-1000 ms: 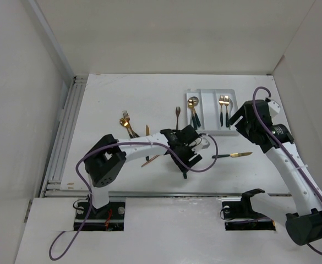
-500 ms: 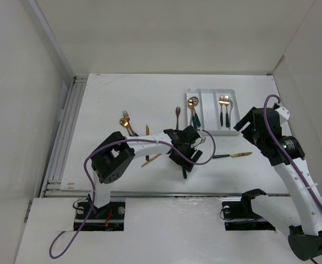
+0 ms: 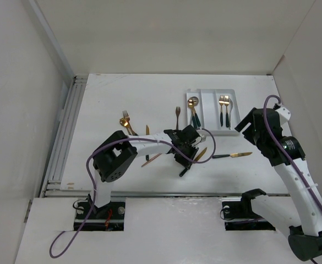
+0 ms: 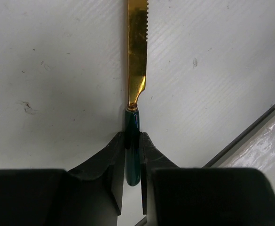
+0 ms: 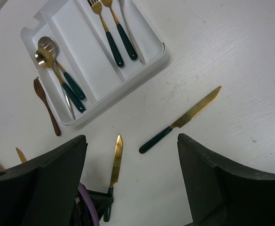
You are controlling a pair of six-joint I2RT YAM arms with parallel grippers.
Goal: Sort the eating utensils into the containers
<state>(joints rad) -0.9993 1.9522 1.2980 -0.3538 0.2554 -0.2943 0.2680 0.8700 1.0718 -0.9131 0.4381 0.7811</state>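
Observation:
Next, the left gripper rises, carries the knife outward over the tray's middle slot (image 3: 209,110) and lowers it to release there, since only that slot is empty.
My left gripper (image 4: 132,141) is shut on the dark green handle of a gold-bladed knife (image 4: 137,52), low over the table, with the blade pointing away from the jaws. From above, this knife (image 3: 200,154) slants up to the right out of the left gripper (image 3: 185,165). A second green-handled knife (image 3: 232,155) lies on the table to its right. The white three-compartment tray (image 3: 209,110) holds spoons (image 3: 193,113) in its left slot and forks (image 3: 223,107) in its right slot. My right gripper (image 5: 131,137) hovers open and empty above the loose knife (image 5: 179,121), near the tray's near right corner.
A copper-toned fork (image 3: 178,116) lies just left of the tray. More utensils (image 3: 129,125) sit in a loose group at the left, with another knife (image 3: 147,132) and a copper piece (image 3: 151,159) close to the left arm. White walls enclose the table.
My left gripper has shut on the knife's handle, and the blade now shows slanting up to the right. The right arm drew back slightly to the right, then held still.

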